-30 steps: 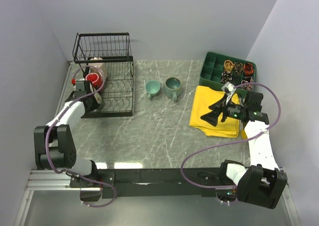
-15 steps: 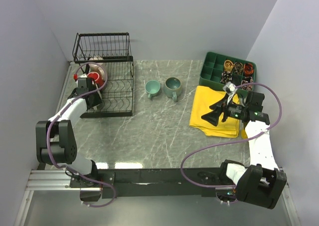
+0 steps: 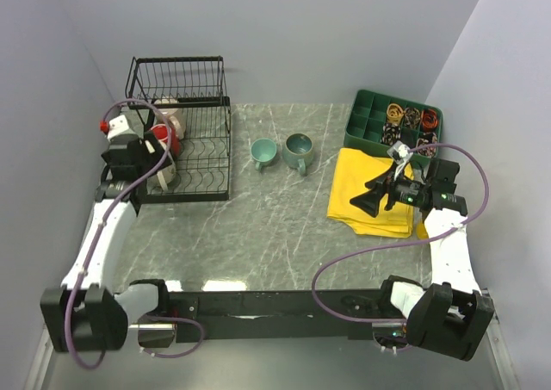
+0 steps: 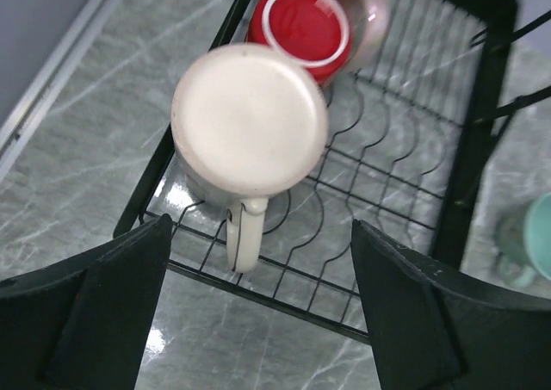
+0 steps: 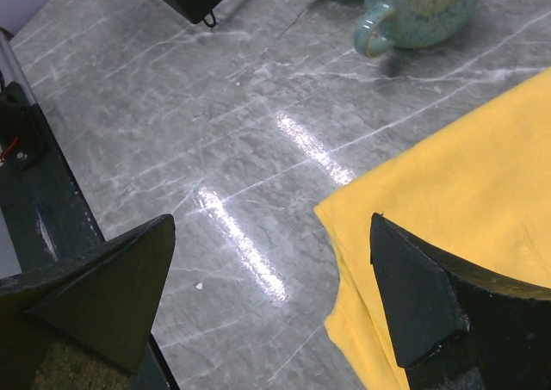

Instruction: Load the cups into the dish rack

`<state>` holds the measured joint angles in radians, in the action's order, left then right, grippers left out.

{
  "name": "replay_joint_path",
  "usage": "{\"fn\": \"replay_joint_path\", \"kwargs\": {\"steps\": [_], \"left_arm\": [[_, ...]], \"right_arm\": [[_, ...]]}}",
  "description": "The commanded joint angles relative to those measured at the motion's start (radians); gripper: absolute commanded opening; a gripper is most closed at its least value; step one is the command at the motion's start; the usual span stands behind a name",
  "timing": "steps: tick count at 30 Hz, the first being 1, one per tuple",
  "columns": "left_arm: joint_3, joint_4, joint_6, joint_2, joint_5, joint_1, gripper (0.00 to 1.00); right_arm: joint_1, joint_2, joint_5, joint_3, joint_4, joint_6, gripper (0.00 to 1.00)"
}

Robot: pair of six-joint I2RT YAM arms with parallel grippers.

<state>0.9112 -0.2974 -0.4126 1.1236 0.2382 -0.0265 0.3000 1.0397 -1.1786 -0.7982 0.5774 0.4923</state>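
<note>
I should swing my right gripper to its right in the top view and lower it onto the yellow cup [image 3: 421,231], since the yellow cup lies below and is still outside the rack [image 3: 202,153].
The black wire dish rack [image 3: 202,153] stands at the back left. On its flat base [image 4: 405,183] a cream cup [image 4: 250,119] rests upside down with its handle toward me. A red cup [image 4: 306,24] sits behind it, then a blurred beige cup [image 4: 366,3]. My left gripper [image 4: 258,235] hangs open above the cream cup and touches nothing. From above, that gripper [image 3: 146,168] sits over the rack's front left, partly hiding the cream cup [image 3: 169,173]. Two teal cups [image 3: 263,152] [image 3: 300,151] stand on the table. My right gripper [image 3: 368,196] is open and empty over a yellow cloth.
The yellow cloth [image 3: 362,170] lies at the right, its edge under the right gripper [image 5: 271,235]. A green compartment tray [image 3: 366,119] with small rings sits behind it. Two teal cups show at the top of the right wrist view.
My left gripper has opened, let go of the cream cup in the rack, and risen back toward the left. The right arm has not moved.
</note>
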Motion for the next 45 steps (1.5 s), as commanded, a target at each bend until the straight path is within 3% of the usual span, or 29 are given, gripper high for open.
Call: {"fn": "replay_joint_path", "kwargs": {"steps": [1, 8, 15, 17, 20, 24, 30, 36, 45], "left_arm": [[-0.046, 0.004, -0.006, -0.111, -0.110, 0.000, 0.94], [-0.138, 0.082, 0.037, -0.257, -0.362, 0.000, 0.97], [-0.271, 0.219, 0.021, -0.377, -0.594, 0.002, 0.96], [-0.271, 0.228, 0.011, -0.375, -0.629, 0.004, 0.96], [-0.265, 0.230, 0.011, -0.358, -0.648, 0.011, 0.96], [-0.264, 0.228, 0.017, -0.360, -0.636, 0.019, 0.96], [-0.255, 0.205, 0.040, -0.364, -0.596, 0.065, 0.96], [-0.250, 0.196, 0.047, -0.357, -0.585, 0.105, 0.96], [-0.250, 0.193, 0.051, -0.357, -0.580, 0.114, 0.96]], "right_arm": [[0.008, -0.012, 0.030, -0.006, 0.001, 0.025, 1.00], [0.004, 0.026, 0.028, -0.033, 0.076, 0.101, 1.00], [-0.038, 0.123, 0.154, -0.254, 0.312, 0.213, 1.00], [-0.039, 0.131, 0.268, -0.309, 0.354, 0.192, 1.00], [-0.038, 0.132, 0.488, -0.386, 0.384, 0.154, 1.00], [-0.003, 0.062, 0.692, -0.357, 0.372, 0.115, 1.00], [0.238, 0.045, 0.773, -0.325, 0.470, 0.202, 1.00], [0.408, 0.049, 0.945, -0.245, 0.406, 0.334, 1.00], [0.453, 0.265, 0.970, -0.305, 0.314, 0.451, 0.97]]}}
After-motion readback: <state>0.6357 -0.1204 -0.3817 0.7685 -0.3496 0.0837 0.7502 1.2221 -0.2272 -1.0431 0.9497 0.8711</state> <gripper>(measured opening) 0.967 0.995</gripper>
